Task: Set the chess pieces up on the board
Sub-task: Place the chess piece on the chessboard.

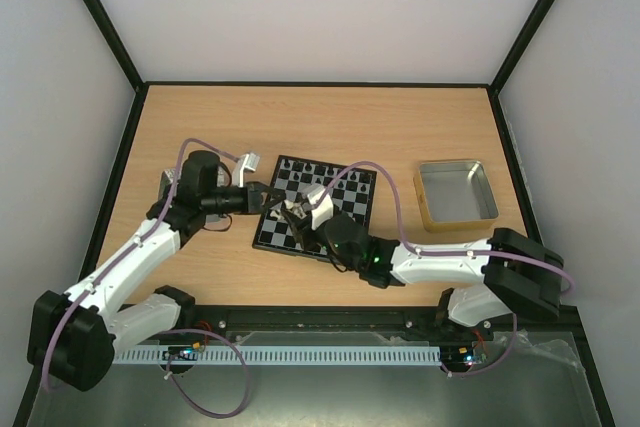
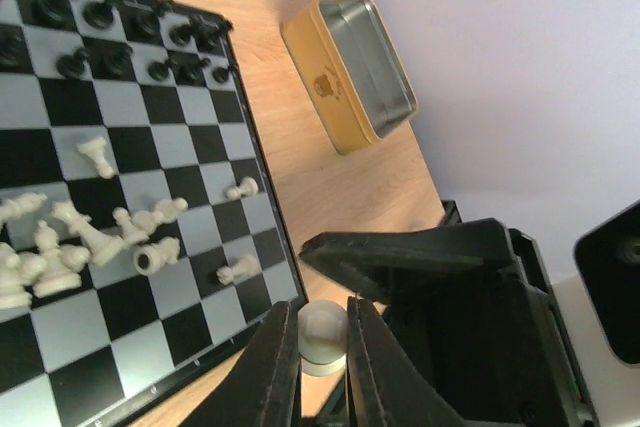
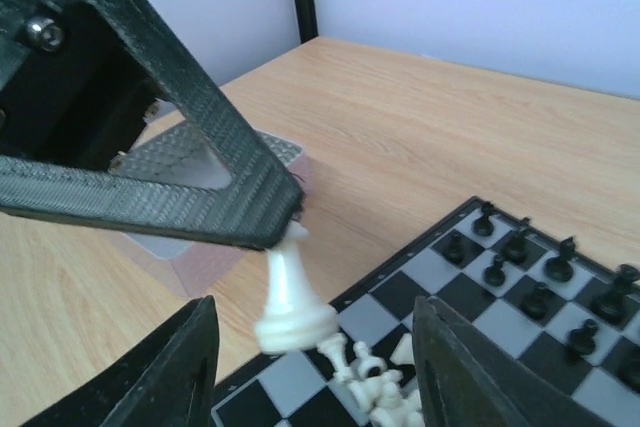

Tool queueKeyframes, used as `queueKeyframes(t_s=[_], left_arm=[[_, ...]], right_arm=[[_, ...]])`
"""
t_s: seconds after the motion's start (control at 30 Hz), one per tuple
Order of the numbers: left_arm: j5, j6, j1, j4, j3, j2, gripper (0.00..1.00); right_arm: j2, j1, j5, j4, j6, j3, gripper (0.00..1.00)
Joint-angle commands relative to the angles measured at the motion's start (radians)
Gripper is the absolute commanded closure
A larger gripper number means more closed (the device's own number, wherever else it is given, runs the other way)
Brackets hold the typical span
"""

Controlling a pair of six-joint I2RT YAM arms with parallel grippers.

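Note:
My left gripper moves the piece it holds back and down to the empty dark square midway along the near row (image 2: pixel 187 339) next and releases it there.
The board (image 1: pixel 268 244) lies mid-table. Black pieces (image 1: pixel 325 175) stand in its far rows, also in the left wrist view (image 2: pixel 130 37) and the right wrist view (image 3: pixel 540 267). White pieces (image 2: pixel 90 242) lie in a heap on the board (image 2: pixel 190 297), also in the right wrist view (image 3: pixel 385 392). My left gripper (image 1: pixel 272 195) is shut on a white piece (image 2: pixel 322 335) and holds it above the board's near-left corner. In the right wrist view that piece (image 3: pixel 290 292) hangs from the left gripper (image 3: pixel 285 212). My right gripper (image 1: pixel 296 209) is open around the piece (image 3: pixel 315 317), not touching it.
A yellow-sided metal tin (image 1: pixel 455 192) sits right of the board, also in the left wrist view (image 2: pixel 350 72). A pink-sided metal tin (image 3: pixel 200 162) lies on the table left of the board, under the left arm (image 1: pixel 168 184).

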Motion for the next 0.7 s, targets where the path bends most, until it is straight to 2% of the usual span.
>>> queueKeyframes(t_s=[0.0, 0.17, 0.27, 0.47, 0.67], left_arm=[[-0.122, 0.028, -0.002, 0.047, 0.005, -0.037, 0.96], [-0.358, 0.068, -0.014, 0.028, 0.009, -0.049, 0.97], [-0.488, 0.101, -0.088, 0.020, 0.000, -0.059, 0.98], [-0.801, 0.110, -0.362, 0.050, -0.052, -0.048, 0.98], [-1.148, 0.078, -0.672, 0.061, -0.052, 0.110, 0.97]], right_arm=[[-0.081, -0.034, 0.072, -0.054, 0.056, -0.021, 0.44], [-0.178, -0.123, 0.106, -0.211, 0.235, -0.035, 0.37], [-0.214, -0.205, 0.131, -0.337, 0.366, -0.017, 0.36], [-0.274, -0.361, 0.150, -0.518, 0.589, -0.005, 0.33], [-0.296, -0.424, 0.146, -0.575, 0.653, -0.008, 0.32]])
